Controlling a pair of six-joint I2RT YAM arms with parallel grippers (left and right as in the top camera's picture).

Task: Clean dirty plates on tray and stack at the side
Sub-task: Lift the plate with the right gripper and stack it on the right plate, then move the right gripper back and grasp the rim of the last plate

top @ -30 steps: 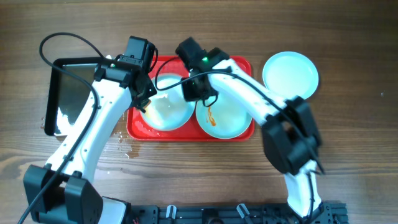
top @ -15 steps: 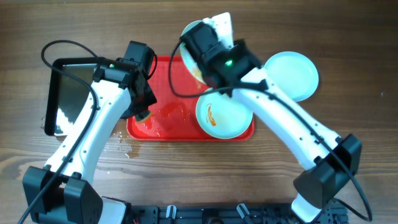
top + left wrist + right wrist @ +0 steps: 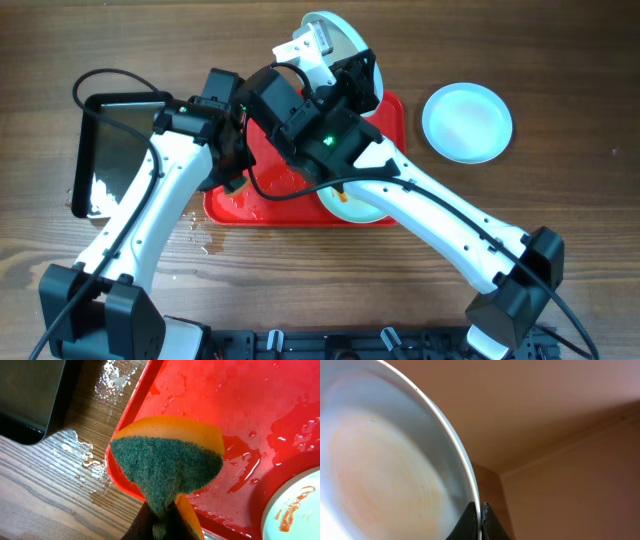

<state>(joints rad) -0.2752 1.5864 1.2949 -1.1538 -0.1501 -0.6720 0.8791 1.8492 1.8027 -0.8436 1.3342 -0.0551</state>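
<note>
The third plate [image 3: 467, 123] is already lying off the tray, so the robot's right gripper will next swing to the right in the overhead view, then lower its plate level over that one.
The red tray [image 3: 225, 208] lies wet at the table's centre and fills the right part of the left wrist view [image 3: 240, 400]. My right gripper [image 3: 348, 72] is shut on the rim of a plate [image 3: 335, 35] and holds it tilted, high above the tray's back edge. In the right wrist view the jaws [image 3: 481, 520] pinch that plate's rim [image 3: 385, 470]. A second plate [image 3: 347, 203] with an orange-red smear sits on the tray, mostly hidden under the right arm; its edge shows in the left wrist view [image 3: 300, 510]. A third plate [image 3: 467, 122] lies on the table to the right. My left gripper [image 3: 232, 185] is shut on a green-and-orange sponge [image 3: 165, 460] above the tray's left part.
A black metal pan [image 3: 110, 150] stands left of the tray and shows in the left wrist view [image 3: 30, 395]. Water puddles [image 3: 200, 228] lie on the wood between pan and tray [image 3: 95, 455]. The right arm spans the tray's middle.
My right gripper has raised the plate off the tray's left part, up, back and slightly to the right. The left arm has barely moved.
</note>
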